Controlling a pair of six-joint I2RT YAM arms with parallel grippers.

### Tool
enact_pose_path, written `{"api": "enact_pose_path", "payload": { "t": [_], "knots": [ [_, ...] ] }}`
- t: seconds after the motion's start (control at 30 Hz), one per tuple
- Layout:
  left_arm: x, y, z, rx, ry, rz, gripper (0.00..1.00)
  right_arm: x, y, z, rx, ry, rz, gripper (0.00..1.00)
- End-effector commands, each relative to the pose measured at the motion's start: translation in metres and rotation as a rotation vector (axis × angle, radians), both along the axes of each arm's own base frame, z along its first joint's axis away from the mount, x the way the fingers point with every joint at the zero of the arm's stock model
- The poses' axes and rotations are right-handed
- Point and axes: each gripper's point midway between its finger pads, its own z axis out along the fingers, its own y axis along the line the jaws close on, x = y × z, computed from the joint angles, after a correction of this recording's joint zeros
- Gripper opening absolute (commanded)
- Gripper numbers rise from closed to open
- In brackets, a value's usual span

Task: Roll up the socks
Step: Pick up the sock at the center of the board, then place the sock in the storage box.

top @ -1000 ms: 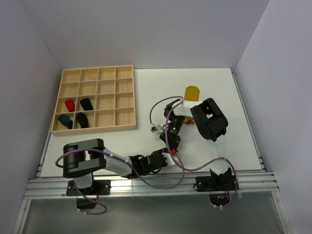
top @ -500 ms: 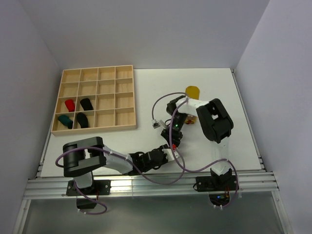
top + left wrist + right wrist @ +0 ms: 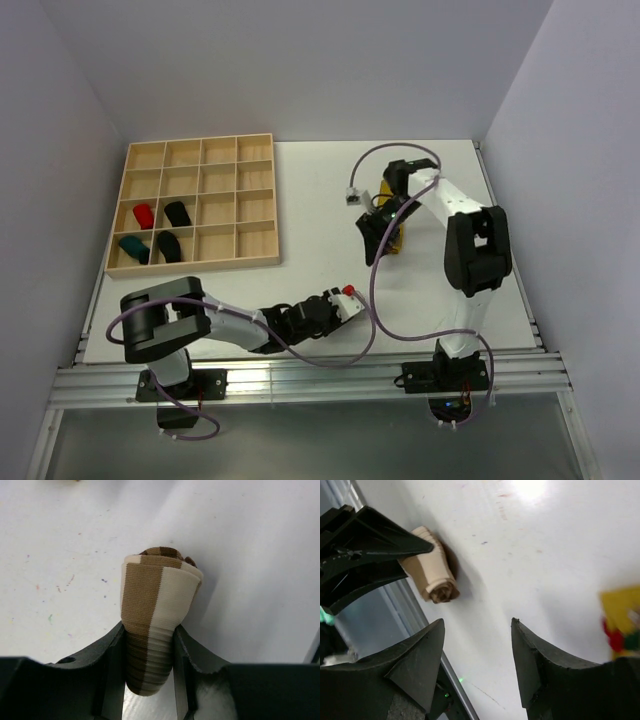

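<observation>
An empty section beside the farther black roll is outward of my left gripper and to its left in the top view. I should lift across, lower and let go.
A white and brown sock (image 3: 157, 595), rolled into a stubby roll, is held up above the table with my left gripper (image 3: 150, 629) shut on its lower half. The right wrist view shows the same roll (image 3: 432, 572) at upper left, held by the left gripper's black fingers (image 3: 370, 545). My right gripper (image 3: 477, 622) hangs open above bare table, apart from the roll. A mustard yellow sock (image 3: 622, 610) shows at that view's right edge. From above, the left gripper (image 3: 338, 305) is near the table's front, and the right gripper (image 3: 380, 232) hovers over the yellow sock (image 3: 393, 238), hiding most of it.
A wooden tray (image 3: 255, 262) with several compartments stands at the back left. It holds a red roll (image 3: 143, 216), a teal roll (image 3: 133, 249) and two black rolls (image 3: 178, 213). Purple cables loop over the table's middle. The metal rail runs along the front edge.
My right gripper opened, left the roll at the left gripper and swung back toward the yellow sock. The left gripper kept its hold on the roll.
</observation>
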Motion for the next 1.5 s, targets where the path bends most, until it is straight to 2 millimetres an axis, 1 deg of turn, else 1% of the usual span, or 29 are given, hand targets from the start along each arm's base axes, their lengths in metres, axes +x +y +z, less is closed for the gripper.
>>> {"api": "enact_pose_path", "payload": {
  "t": [0.0, 0.07, 0.2, 0.23, 0.3, 0.33, 0.37, 0.43, 0.47, 0.5, 0.53, 0.57, 0.63, 0.67, 0.73, 0.8, 0.83, 0.87, 0.9, 0.93, 0.97, 1.03, 1.13, 1.17, 1.2, 1.23, 1.27, 1.33, 1.47],
  "knots": [
    [0.008, -0.004, 0.027, -0.105, 0.036, 0.024, 0.0, 0.023, -0.013, 0.045, 0.013, -0.126, -0.095, 0.63],
    [0.017, 0.0, 0.034, -0.145, 0.065, 0.063, 0.0, 0.032, -0.022, 0.054, 0.014, -0.166, -0.134, 0.62],
    [0.039, 0.006, 0.067, -0.255, 0.091, 0.132, 0.0, 0.045, -0.032, 0.067, 0.016, -0.229, -0.191, 0.62],
    [0.049, 0.013, 0.069, -0.255, 0.099, 0.169, 0.0, 0.048, -0.035, 0.069, 0.011, -0.239, -0.202, 0.62],
    [0.061, 0.018, 0.089, -0.311, 0.106, 0.213, 0.0, 0.049, -0.039, 0.074, 0.014, -0.248, -0.211, 0.62],
    [0.067, 0.024, 0.092, -0.315, 0.112, 0.241, 0.0, 0.051, -0.04, 0.078, 0.015, -0.26, -0.213, 0.62],
    [0.083, 0.037, 0.105, -0.344, 0.098, 0.3, 0.0, 0.053, -0.045, 0.078, 0.008, -0.262, -0.226, 0.62],
    [0.099, 0.05, 0.123, -0.394, 0.102, 0.378, 0.0, 0.057, -0.049, 0.081, -0.001, -0.283, -0.244, 0.62],
    [0.115, 0.073, 0.13, -0.39, 0.088, 0.473, 0.0, 0.06, -0.051, 0.082, -0.006, -0.294, -0.255, 0.62],
    [0.125, 0.081, 0.143, -0.419, 0.083, 0.527, 0.0, 0.064, -0.055, 0.084, -0.01, -0.304, -0.275, 0.62],
    [0.132, 0.094, 0.149, -0.419, 0.073, 0.58, 0.0, 0.067, -0.056, 0.084, -0.013, -0.31, -0.283, 0.62],
    [0.14, 0.115, 0.154, -0.409, 0.064, 0.651, 0.0, 0.069, -0.058, 0.085, -0.016, -0.314, -0.292, 0.62],
    [0.154, 0.141, 0.168, -0.432, 0.049, 0.775, 0.0, 0.073, -0.061, 0.087, -0.019, -0.327, -0.302, 0.62],
    [0.166, 0.164, 0.175, -0.448, 0.037, 0.857, 0.0, 0.075, -0.061, 0.087, -0.019, -0.329, -0.305, 0.62],
    [0.185, 0.208, 0.177, -0.438, 0.028, 1.018, 0.0, 0.079, -0.061, 0.09, -0.016, -0.338, -0.308, 0.62],
    [0.195, 0.241, 0.175, -0.411, 0.046, 1.158, 0.0, 0.082, -0.06, 0.092, -0.009, -0.332, -0.306, 0.62],
    [0.203, 0.27, 0.174, -0.39, 0.026, 1.257, 0.0, 0.083, -0.059, 0.092, -0.008, -0.329, -0.306, 0.62],
    [0.208, 0.284, 0.166, -0.348, 0.027, 1.32, 0.0, 0.084, -0.058, 0.09, -0.009, -0.317, -0.305, 0.62],
    [0.21, 0.296, 0.167, -0.311, 0.026, 1.369, 0.0, 0.086, -0.058, 0.09, -0.01, -0.316, -0.31, 0.62],
    [0.214, 0.317, 0.166, -0.279, 0.005, 1.443, 0.0, 0.089, -0.059, 0.09, -0.012, -0.321, -0.315, 0.62],
    [0.218, 0.325, 0.157, -0.235, 0.008, 1.483, 0.0, 0.09, -0.058, 0.09, -0.012, -0.32, -0.314, 0.62],
    [0.224, 0.341, 0.159, -0.184, -0.022, 1.551, 0.0, 0.091, -0.058, 0.087, -0.012, -0.312, -0.313, 0.61],
    [0.238, 0.353, 0.145, -0.066, -0.018, 1.612, 0.0, 0.091, -0.057, 0.082, -0.012, -0.296, -0.311, 0.61],
    [0.242, 0.355, 0.126, 0.013, 0.002, 1.623, 0.0, 0.09, -0.057, 0.08, -0.011, -0.287, -0.31, 0.61],
    [0.251, 0.354, 0.13, 0.017, -0.002, 1.635, 0.0, 0.089, -0.057, 0.079, -0.01, -0.286, -0.311, 0.61],
    [0.254, 0.355, 0.125, 0.053, 0.002, 1.641, 0.0, 0.088, -0.057, 0.076, -0.012, -0.279, -0.309, 0.61],
    [0.256, 0.355, 0.111, 0.104, 0.018, 1.643, 0.0, 0.087, -0.057, 0.075, -0.012, -0.276, -0.309, 0.61],
    [0.264, 0.355, 0.107, 0.13, 0.005, 1.645, 0.0, 0.083, -0.058, 0.072, -0.011, -0.276, -0.303, 0.61],
    [0.279, 0.349, 0.082, 0.154, 0.061, 1.62, 0.0, 0.077, -0.059, 0.066, -0.016, -0.27, -0.298, 0.61]
  ]
}}
